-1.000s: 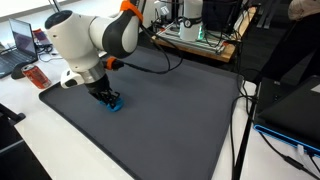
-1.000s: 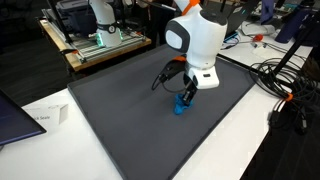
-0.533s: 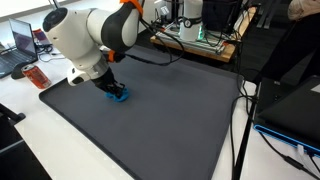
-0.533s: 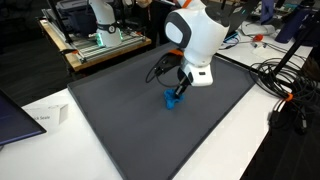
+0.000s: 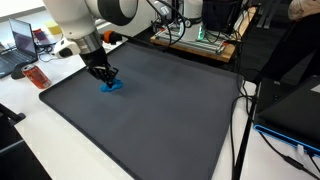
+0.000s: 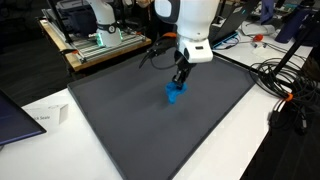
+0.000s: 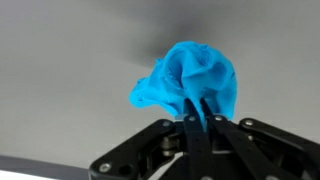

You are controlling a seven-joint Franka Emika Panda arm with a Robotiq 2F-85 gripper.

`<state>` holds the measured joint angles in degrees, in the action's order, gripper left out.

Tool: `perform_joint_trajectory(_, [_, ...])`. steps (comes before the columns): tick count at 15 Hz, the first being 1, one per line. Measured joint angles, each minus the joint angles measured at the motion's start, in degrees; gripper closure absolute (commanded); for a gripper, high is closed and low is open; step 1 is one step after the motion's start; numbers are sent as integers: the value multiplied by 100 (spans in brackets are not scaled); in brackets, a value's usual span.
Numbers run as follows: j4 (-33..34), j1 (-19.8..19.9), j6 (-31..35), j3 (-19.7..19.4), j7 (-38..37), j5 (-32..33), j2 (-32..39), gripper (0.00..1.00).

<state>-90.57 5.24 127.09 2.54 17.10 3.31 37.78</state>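
Observation:
The gripper rises high next, carries the blue cloth over the mat's bench-side part [image 5: 183, 78] and releases it there, since the mat [image 5: 170, 110] is bare near the wooden bench.
My gripper [image 5: 106, 75] is shut on a crumpled bright blue cloth [image 5: 110, 86] and holds it just above the dark grey mat [image 5: 170, 110]. In the wrist view the black fingers [image 7: 197, 122] pinch a fold of the blue cloth [image 7: 190, 80], which hangs bunched below them over the grey mat. In an exterior view the gripper [image 6: 180, 80] has the cloth [image 6: 175, 93] hanging from it, its lower end at or near the mat [image 6: 130, 120]; contact cannot be told.
A red object [image 5: 37, 76] lies on the white table beside the mat. Laptops [image 5: 24, 40] stand at the far edge. A wooden bench with electronics [image 5: 200, 35] is behind the mat. Cables [image 6: 290, 85] lie beside the mat, and a paper card [image 6: 40, 118] lies near its corner.
The arm has risen and drawn back towards the mat's far side, lifting the blue cloth with it; the cloth now hangs bunched from the shut fingers.

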Motion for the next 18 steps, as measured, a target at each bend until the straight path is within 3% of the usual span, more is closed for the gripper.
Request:
perform_joint_trajectory(5, [-1393, 369, 1306, 237, 580, -679, -1135, 98])
perform_joint_trajectory(10, [-2841, 801, 2077, 624, 1820, -1993, -2340, 98])
perform_joint_trajectory(14, [-3744, 765, 2208, 575, 2577, -2843, -3426, 99])
perform_joint_trajectory(18, [-4262, 376, 2180, 166, 2517, -2734, -4433, 99])
